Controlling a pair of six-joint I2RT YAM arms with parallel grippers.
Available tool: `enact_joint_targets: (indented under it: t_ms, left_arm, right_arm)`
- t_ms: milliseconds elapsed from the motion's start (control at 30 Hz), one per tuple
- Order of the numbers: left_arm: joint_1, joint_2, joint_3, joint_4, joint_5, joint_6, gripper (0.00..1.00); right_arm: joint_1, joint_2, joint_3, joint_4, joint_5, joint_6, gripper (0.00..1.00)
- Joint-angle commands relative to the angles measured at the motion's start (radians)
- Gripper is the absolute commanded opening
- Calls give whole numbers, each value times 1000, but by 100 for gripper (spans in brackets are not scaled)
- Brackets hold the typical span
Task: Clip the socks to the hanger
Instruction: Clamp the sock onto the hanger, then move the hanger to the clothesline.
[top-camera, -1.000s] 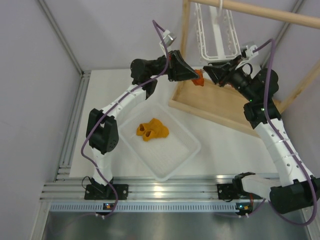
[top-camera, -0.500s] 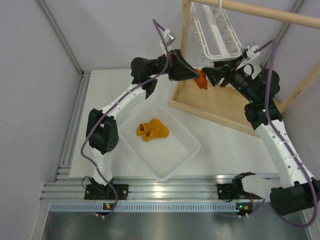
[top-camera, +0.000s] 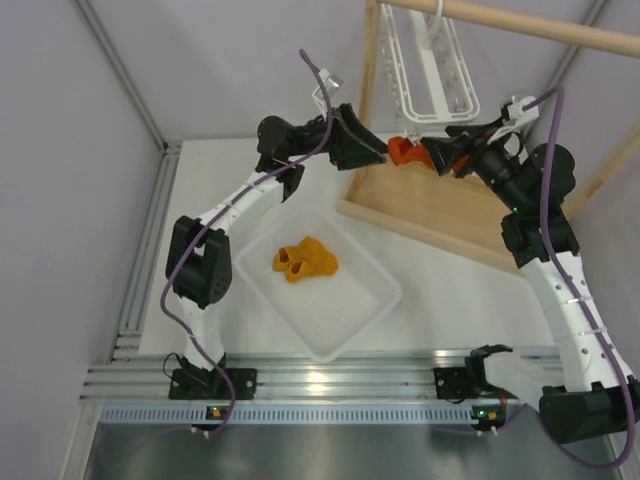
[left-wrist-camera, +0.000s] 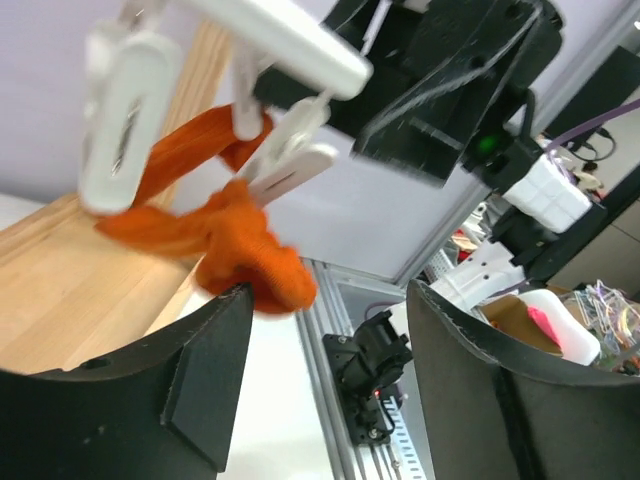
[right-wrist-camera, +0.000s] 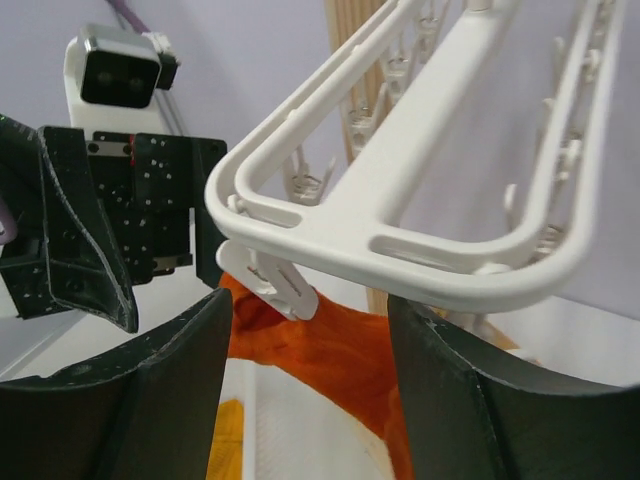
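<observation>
The hanger's hook (top-camera: 437, 14) is above and outward of my right gripper, so my right gripper should leave the clipped sock hanging and climb past the frame and outward to close on the hook.
A red-orange sock (top-camera: 403, 151) hangs pinched in a white clip (left-wrist-camera: 292, 164) under the near end of the white hanger (top-camera: 432, 78). My left gripper (top-camera: 376, 150) is open just left of the sock, and the sock (left-wrist-camera: 228, 232) droops by its left fingertip with nothing between the fingers. On the sock's right side my right gripper (top-camera: 434, 156) is open too, looking up at the hanger frame (right-wrist-camera: 400, 225), the clip (right-wrist-camera: 278, 283) and the sock (right-wrist-camera: 345, 350) beyond its fingers. Two yellow-orange socks (top-camera: 305, 260) lie bunched in the tray.
The white tray (top-camera: 355, 315) sits on the table in front of the left arm. A wooden rack has a base board (top-camera: 440, 210), an upright post (top-camera: 371, 60) and a top bar (top-camera: 530, 25) carrying the hanger's hook. Grey walls close in on both sides.
Both grippers have opened. The left let go of the red-orange sock, which now hangs from the clip. The right gripper shifted slightly right.
</observation>
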Motion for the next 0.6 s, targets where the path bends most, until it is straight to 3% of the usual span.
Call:
enact_joint_targets:
  t_ms: [0,67,233,567]
  left_arm:
    - [48,-83,-52,-54,-8,127,71]
    - [60,-114,-68,-224,-30,314,72]
    - [62,-165,-62,-465,-129,699,72]
    - [40,-165,-17,-538,-232,932,72]
  right_arm:
    - [-47,-36,30,-10,40,-25,63]
    - [-80,-39,33,-37,52,-21,63]
    - [-162,-11,48,-39,54,-6,63]
    - [-251,79,129,8,116,-15,62]
